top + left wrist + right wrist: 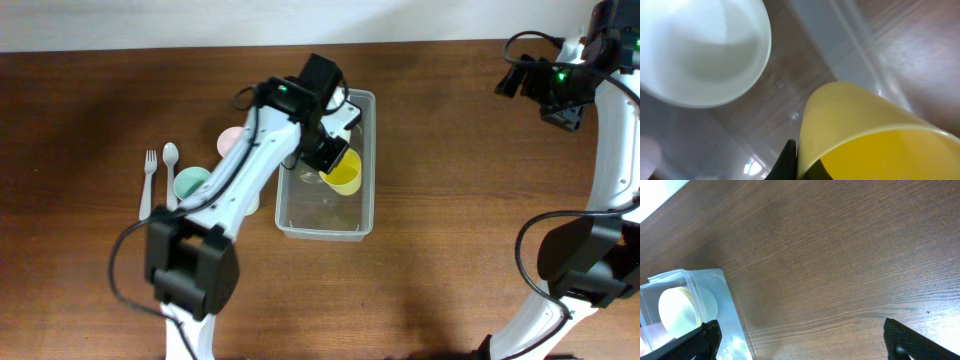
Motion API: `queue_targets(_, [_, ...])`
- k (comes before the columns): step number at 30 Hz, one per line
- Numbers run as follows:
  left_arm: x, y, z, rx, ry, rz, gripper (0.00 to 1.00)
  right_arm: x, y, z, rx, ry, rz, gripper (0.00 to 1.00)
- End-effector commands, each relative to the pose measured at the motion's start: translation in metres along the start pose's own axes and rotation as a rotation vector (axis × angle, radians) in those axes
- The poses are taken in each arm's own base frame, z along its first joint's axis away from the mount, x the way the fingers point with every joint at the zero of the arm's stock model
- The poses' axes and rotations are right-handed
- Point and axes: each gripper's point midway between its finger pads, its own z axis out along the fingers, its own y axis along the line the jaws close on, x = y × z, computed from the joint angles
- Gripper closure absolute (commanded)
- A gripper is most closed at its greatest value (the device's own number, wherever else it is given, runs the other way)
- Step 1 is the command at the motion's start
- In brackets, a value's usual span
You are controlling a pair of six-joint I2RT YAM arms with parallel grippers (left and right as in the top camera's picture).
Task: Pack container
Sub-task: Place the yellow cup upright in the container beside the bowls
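I need to lower the yellow cup (344, 173) with my left gripper next, onto the bare bottom of the container beside the white bowl, and let go of the cup's rim, since that spot is empty.
The clear plastic container (326, 213) stands at the table's middle. My left gripper (332, 160) is over it, shut on the rim of a yellow cup (344, 173), which hangs inside the container. In the left wrist view the yellow cup (875, 130) fills the lower right, with one black finger (787, 162) against its wall. A white bowl (700, 50) lies on the container floor beside it. My right gripper (800, 340) is open and empty, high at the far right. In the right wrist view the container (715, 320) sits at the lower left.
A pink cup (230, 140) and a green cup (189, 182) sit left of the container. A fork (148, 185) and a spoon (170, 172) lie further left. Bare wooden table lies between the container and the right arm (560, 85).
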Motion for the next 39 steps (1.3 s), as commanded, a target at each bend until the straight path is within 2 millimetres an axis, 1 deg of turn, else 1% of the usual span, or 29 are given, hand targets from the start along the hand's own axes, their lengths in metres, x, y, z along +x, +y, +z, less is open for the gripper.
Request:
queue_targets(1, [0.006, 0.013, 0.042, -0.020, 0.067, 0.004, 0.99, -0.003, -0.001, -0.003, 0.005, -0.014, -0.003, 0.01])
queue_targets(2, [0.005, 0.016, 0.051, -0.024, 0.071, 0.003, 0.99, -0.003, -0.001, -0.003, 0.005, -0.014, -0.003, 0.01])
queue_targets(4, [0.003, 0.024, 0.061, -0.053, 0.070, 0.004, 0.99, -0.003, -0.001, -0.003, 0.005, -0.014, -0.003, 0.01])
queue_targets(7, [-0.003, 0.026, 0.063, -0.061, 0.048, 0.008, 0.97, -0.003, -0.001, -0.003, 0.005, -0.014, -0.003, 0.01])
queue_targets(9, [-0.006, 0.025, 0.062, -0.059, 0.036, 0.009, 0.87, -0.003, -0.001, -0.003, 0.005, -0.014, -0.003, 0.01])
queue_targets(10, [-0.008, 0.025, 0.060, -0.060, 0.033, -0.005, 0.80, -0.003, -0.001, -0.003, 0.005, -0.014, -0.003, 0.01])
queue_targets(12, [-0.010, 0.024, 0.053, -0.059, 0.032, -0.027, 0.59, -0.003, -0.001, -0.003, 0.005, -0.014, -0.003, 0.01])
queue_targets(13, [-0.013, 0.022, 0.044, -0.056, 0.030, -0.026, 0.47, -0.003, -0.001, -0.003, 0.005, -0.014, -0.003, 0.01])
queue_targets(14, [-0.014, 0.021, 0.038, -0.056, 0.030, -0.026, 0.42, -0.003, -0.001, -0.003, 0.005, -0.014, -0.003, 0.01])
queue_targets(17, [-0.019, 0.017, 0.011, -0.057, 0.030, -0.026, 0.43, -0.003, -0.001, -0.003, 0.005, -0.014, -0.003, 0.01])
queue_targets(19, [-0.021, 0.017, -0.017, -0.082, 0.030, -0.027, 0.43, -0.003, -0.001, -0.003, 0.005, -0.014, -0.003, 0.01])
queue_targets(20, [-0.022, 0.021, -0.031, -0.110, 0.026, -0.030, 0.44, -0.003, -0.001, -0.003, 0.005, -0.014, -0.003, 0.01])
queue_targets(21, [-0.022, 0.025, -0.051, -0.140, 0.018, -0.035, 0.47, -0.003, -0.001, -0.003, 0.005, -0.014, -0.003, 0.01])
queue_targets(23, [-0.022, 0.034, -0.082, -0.177, -0.008, -0.053, 0.48, -0.003, -0.001, -0.003, 0.005, -0.014, -0.003, 0.01])
queue_targets(24, [-0.022, 0.040, -0.097, -0.191, -0.028, -0.066, 0.42, -0.003, -0.001, -0.003, 0.005, -0.014, -0.003, 0.01])
queue_targets(25, [-0.020, 0.049, -0.111, -0.209, -0.049, -0.089, 0.35, -0.003, -0.001, -0.003, 0.005, -0.014, -0.003, 0.01])
queue_targets(26, [-0.019, 0.061, -0.120, -0.237, -0.064, -0.134, 0.29, -0.003, -0.001, -0.003, 0.005, -0.014, -0.003, 0.01])
queue_targets(27, [-0.015, 0.082, -0.130, -0.280, -0.082, -0.217, 0.23, -0.003, -0.001, -0.003, 0.005, -0.014, -0.003, 0.01])
queue_targets(28, [-0.010, 0.098, -0.134, -0.297, -0.087, -0.270, 0.13, -0.003, -0.001, -0.003, 0.005, -0.014, -0.003, 0.01])
queue_targets(29, [-0.005, 0.112, -0.137, -0.306, -0.090, -0.306, 0.13, -0.003, -0.001, -0.003, 0.005, -0.014, -0.003, 0.01])
queue_targets(30, [0.005, 0.135, -0.137, -0.316, -0.081, -0.379, 0.08, -0.003, -0.001, -0.003, 0.005, -0.014, -0.003, 0.01])
queue_targets(31, [0.013, 0.150, -0.137, -0.320, -0.075, -0.433, 0.08, -0.003, -0.001, -0.003, 0.005, -0.014, -0.003, 0.01])
queue_targets(32, [0.023, 0.170, -0.130, -0.286, -0.063, -0.493, 0.08, -0.003, -0.001, -0.003, 0.005, -0.014, -0.003, 0.01])
queue_targets(33, [0.029, 0.182, -0.123, -0.260, -0.052, -0.527, 0.09, -0.003, -0.001, -0.003, 0.005, -0.014, -0.003, 0.01])
queue_targets(34, [0.035, 0.194, -0.114, -0.234, -0.036, -0.561, 0.11, -0.003, -0.001, -0.003, 0.005, -0.014, -0.003, 0.01])
queue_targets(35, [0.045, 0.210, -0.101, -0.217, -0.008, -0.601, 0.18, -0.003, -0.001, -0.003, 0.005, -0.014, -0.003, 0.01])
queue_targets(37, [0.058, 0.226, -0.080, -0.202, 0.044, -0.641, 0.21, -0.003, -0.001, -0.003, 0.005, -0.014, -0.003, 0.01])
queue_targets(39, [0.067, 0.233, -0.051, -0.139, 0.100, -0.626, 0.24, -0.003, -0.001, -0.003, 0.005, -0.014, -0.003, 0.01])
